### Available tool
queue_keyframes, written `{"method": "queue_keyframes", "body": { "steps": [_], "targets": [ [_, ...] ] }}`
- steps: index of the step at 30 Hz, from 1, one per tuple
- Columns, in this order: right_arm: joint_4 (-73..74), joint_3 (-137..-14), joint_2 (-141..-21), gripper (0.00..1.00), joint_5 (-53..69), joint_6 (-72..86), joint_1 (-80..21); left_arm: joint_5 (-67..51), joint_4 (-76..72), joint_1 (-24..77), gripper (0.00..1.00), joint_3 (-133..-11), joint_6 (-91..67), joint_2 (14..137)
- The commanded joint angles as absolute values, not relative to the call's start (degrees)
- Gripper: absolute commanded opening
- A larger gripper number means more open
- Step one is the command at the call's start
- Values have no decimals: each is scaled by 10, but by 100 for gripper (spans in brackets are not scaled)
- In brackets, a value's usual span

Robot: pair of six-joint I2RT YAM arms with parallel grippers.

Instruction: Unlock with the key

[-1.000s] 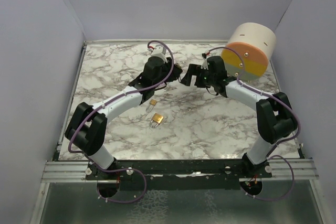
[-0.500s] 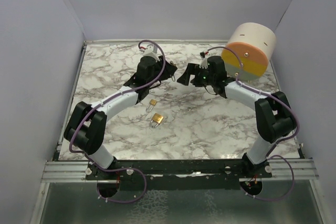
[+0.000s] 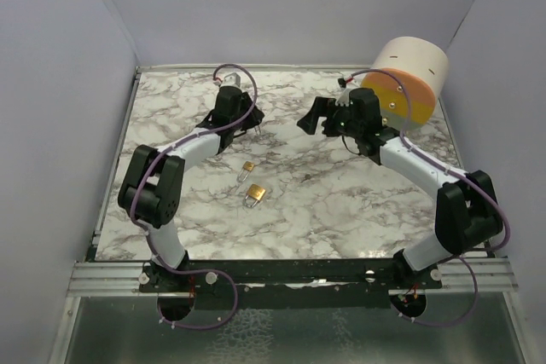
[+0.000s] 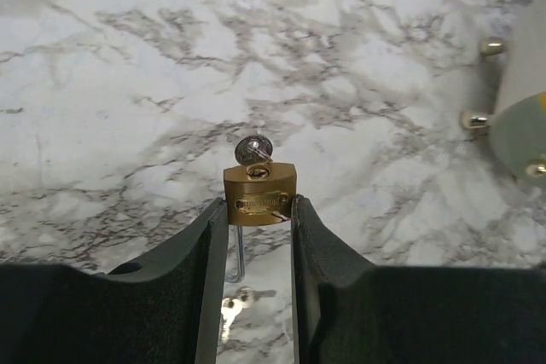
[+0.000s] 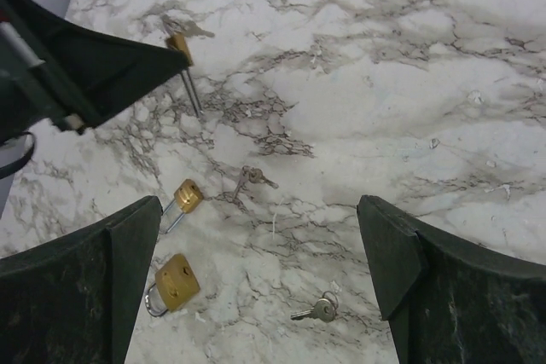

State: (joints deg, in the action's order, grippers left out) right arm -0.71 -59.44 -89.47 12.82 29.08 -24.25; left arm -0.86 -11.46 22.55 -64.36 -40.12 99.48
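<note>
The left gripper goes down and a little left in the top view next and releases the padlock on bare marble, because its key already sits inside.
My left gripper (image 4: 260,210) is shut on a brass padlock (image 4: 260,196), pinching its body between both fingers above the marble table (image 4: 128,83). A silver key (image 4: 254,149) sticks out of the padlock's keyhole, away from the camera. The shackle (image 4: 236,253) hangs back between my fingers; whether it is open cannot be told. In the top view this gripper (image 3: 252,120) is at the back left. My right gripper (image 5: 260,236) is wide open and empty, and hovers to the right of the held padlock (image 5: 179,44). It also shows in the top view (image 3: 312,117).
Two more brass padlocks (image 5: 188,195) (image 5: 177,281) lie on the table, with loose keys (image 5: 253,178) (image 5: 317,310) near them. They show mid-table in the top view (image 3: 248,167) (image 3: 255,195). A cream and orange cylinder (image 3: 408,83) stands at the back right.
The two grippers have drawn apart. My left gripper carried the padlock with the key to the left and back. My right gripper rose.
</note>
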Motion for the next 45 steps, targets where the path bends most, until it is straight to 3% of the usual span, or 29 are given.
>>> {"method": "queue_keyframes", "body": {
  "steps": [1,15,16,19,20,26,36,45],
  "targets": [
    [3,-588,-854,100,113,246,-243,-4,-79,199,0,-671,-376,1045],
    [5,-564,-834,100,132,240,-243,-45,-67,151,0,-728,-359,1137],
    [4,-563,-834,100,134,240,-243,-51,-67,149,7,-732,-357,1143],
    [4,-562,-835,100,137,235,-243,-72,-65,139,62,-750,-357,1161],
    [6,-561,-835,100,139,233,-243,-71,-61,137,71,-755,-357,1166],
    [9,-551,-836,100,152,222,-245,-65,-59,126,98,-767,-358,1163],
    [57,-570,-901,100,146,171,-292,-43,-95,132,99,-707,-340,1006],
    [50,-615,-979,75,149,149,-325,-19,-112,179,95,-530,-353,873]
  ]
}}
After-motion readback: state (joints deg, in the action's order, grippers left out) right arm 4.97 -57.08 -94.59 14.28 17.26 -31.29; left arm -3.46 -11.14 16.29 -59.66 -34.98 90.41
